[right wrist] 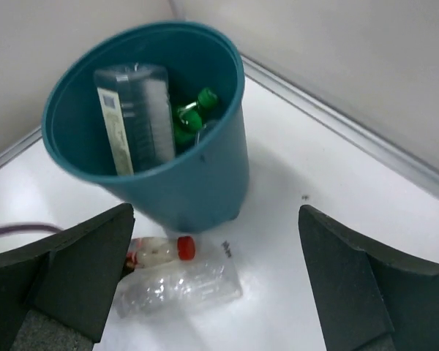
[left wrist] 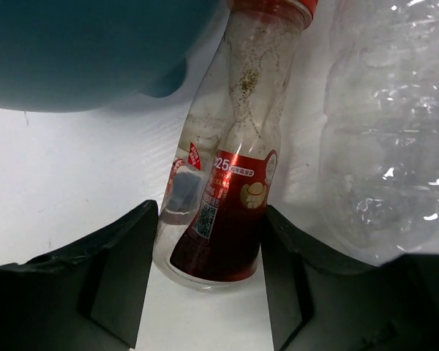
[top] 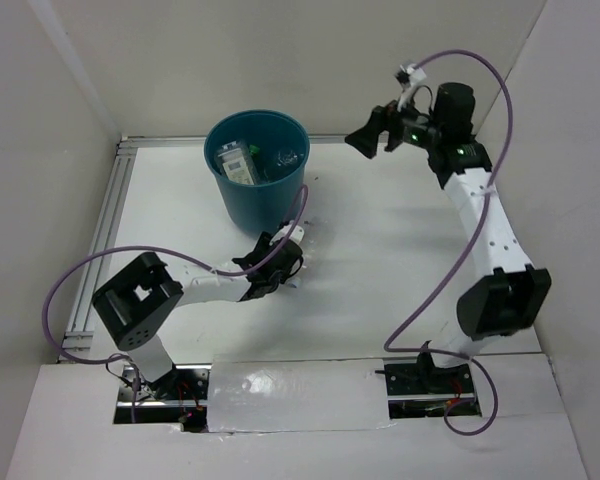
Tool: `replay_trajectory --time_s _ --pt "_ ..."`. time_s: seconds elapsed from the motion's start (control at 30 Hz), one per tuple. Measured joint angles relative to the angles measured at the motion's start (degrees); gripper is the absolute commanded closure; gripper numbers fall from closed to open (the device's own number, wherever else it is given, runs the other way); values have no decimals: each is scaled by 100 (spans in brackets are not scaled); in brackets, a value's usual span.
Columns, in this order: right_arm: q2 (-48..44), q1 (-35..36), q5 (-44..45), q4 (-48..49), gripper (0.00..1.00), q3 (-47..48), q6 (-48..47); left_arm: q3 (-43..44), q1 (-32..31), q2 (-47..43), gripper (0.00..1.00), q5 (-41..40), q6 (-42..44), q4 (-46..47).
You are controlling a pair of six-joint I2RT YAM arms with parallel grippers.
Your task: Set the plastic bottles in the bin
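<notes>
I should lift the small bottle up and outward with my left gripper over the bin's opening [top: 258, 148] to release it, because the bin's rim stands high above the small bottle.
The teal-blue bin [top: 263, 195] stands at the back of the table with bottles inside: a large clear labelled bottle [right wrist: 135, 117] and a green-capped one [right wrist: 197, 110]. A small bottle with a red label and red cap [left wrist: 227, 212] lies on the table at the bin's base [left wrist: 80, 51]. My left gripper [left wrist: 210, 208] is down there, with a finger against each side of it. A crushed clear bottle [left wrist: 380, 146] lies right beside it. Both show in the right wrist view, the small bottle [right wrist: 157, 250] and the clear one [right wrist: 179, 287]. My right gripper [top: 375, 135] hangs open and empty, high to the bin's right.
A metal rail [top: 105, 235] runs along the table's left edge and back edge. White walls close in the left, back and right sides. The left arm's purple cable [top: 230, 265] loops beside the bin.
</notes>
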Motion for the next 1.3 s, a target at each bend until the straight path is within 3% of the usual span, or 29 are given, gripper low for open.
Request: replay_trajectory --time_s 0.03,0.07,0.13,0.17,0.23,0.33,0.4,0.43,0.47,0.6,0.8,0.87,0.97,1.0,1.1,1.3 --pt "-212 -136 -74 -31 0 -289 22 -9 -15 -11 70 17 0 -2" --pt "-417 -256 -157 -68 2 -605 35 -22 -26 -37 85 59 -2 -2" --pt "-697 -402 -262 -181 11 -1167 66 -74 -79 -151 100 149 -35 -101" --pt "-796 -442 -308 -269 21 -1488 66 -103 -140 -258 100 181 -46 -223" --pt "-848 -463 -358 -466 32 -1978 68 -114 -352 -592 100 249 -66 -555" --pt "-839 -461 -382 -763 38 -2739 129 11 -750 -1460 100 332 -72 -964" --pt "-839 -461 -387 -866 33 -3134 234 339 -933 -2050 100 404 -50 -1163" --pt "-839 -466 -387 -887 23 -3270 297 570 -975 -2286 100 424 -35 -1176" --pt "-835 -474 -380 -890 20 -3399 374 835 -986 -2509 100 439 2 -1154" --pt "-817 -577 -398 -927 5 -3624 553 1792 -925 -2922 100 271 391 -763" --pt "-647 -713 -470 -935 0 -3633 651 2402 -70 -2577 100 -341 892 348" --pt "-573 -734 -485 -1034 0 -3626 623 2621 407 -2133 93 -544 922 514" --pt "-501 -737 -555 -1506 0 -3432 79 2949 1025 -1458 48 -599 820 376" --pt "-490 -737 -625 -1720 0 -3307 -363 3014 1182 -1266 28 -562 802 297" --pt "-490 -737 -793 -2413 0 -2879 -2015 3060 1543 -925 4 -317 660 -125" --pt "-501 -562 -898 -4133 0 -2702 -6183 3091 1622 -925 1 129 522 -452"
